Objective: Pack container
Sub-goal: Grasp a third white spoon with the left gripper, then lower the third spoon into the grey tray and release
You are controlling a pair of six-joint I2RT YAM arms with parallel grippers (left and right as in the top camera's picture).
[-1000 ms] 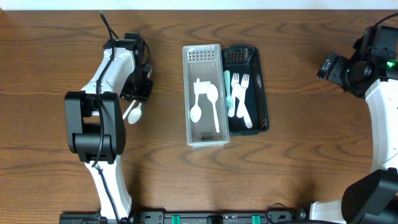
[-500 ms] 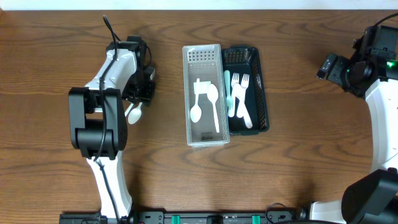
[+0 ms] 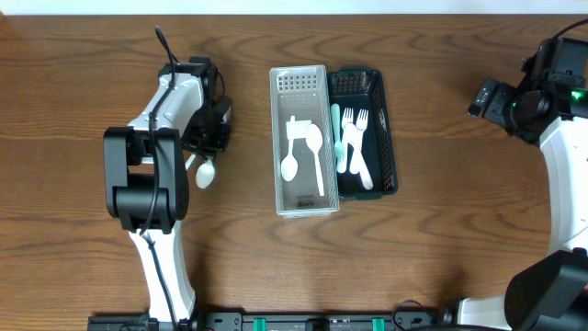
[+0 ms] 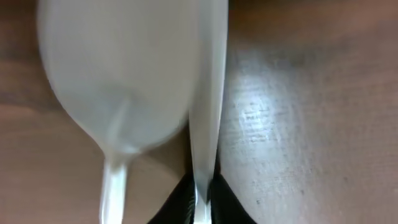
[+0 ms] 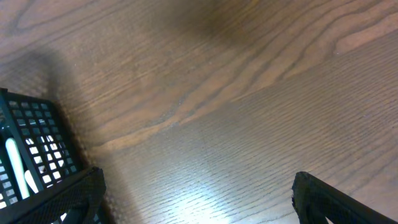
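Observation:
I need to lift my left gripper next, carry the utensil over the rim of the clear container (image 3: 299,81) and lower it between the white spoons already lying there to let it go.
My left gripper (image 3: 209,138) is left of the containers, low over the wood. In the left wrist view its jaws (image 4: 200,202) are shut on a thin white utensil (image 4: 209,93) seen edge-on. A blurred white spoon bowl (image 4: 118,68) fills the frame beside it. Overhead, a white spoon (image 3: 205,174) sticks out below that gripper. The clear container (image 3: 299,81) holds a white spoon and other white cutlery. The black basket (image 3: 393,156) beside it holds white forks and a teal utensil. My right gripper (image 3: 485,97) is open and empty at the far right (image 5: 199,208).
The two containers stand side by side, touching, at the table's middle. The black basket's corner (image 5: 31,155) shows at the left of the right wrist view. Bare wood lies between the basket and my right arm.
My left gripper has shifted a little to the right, toward the containers. The white spoon below it has moved right and slightly toward the front with it. The right arm is still.

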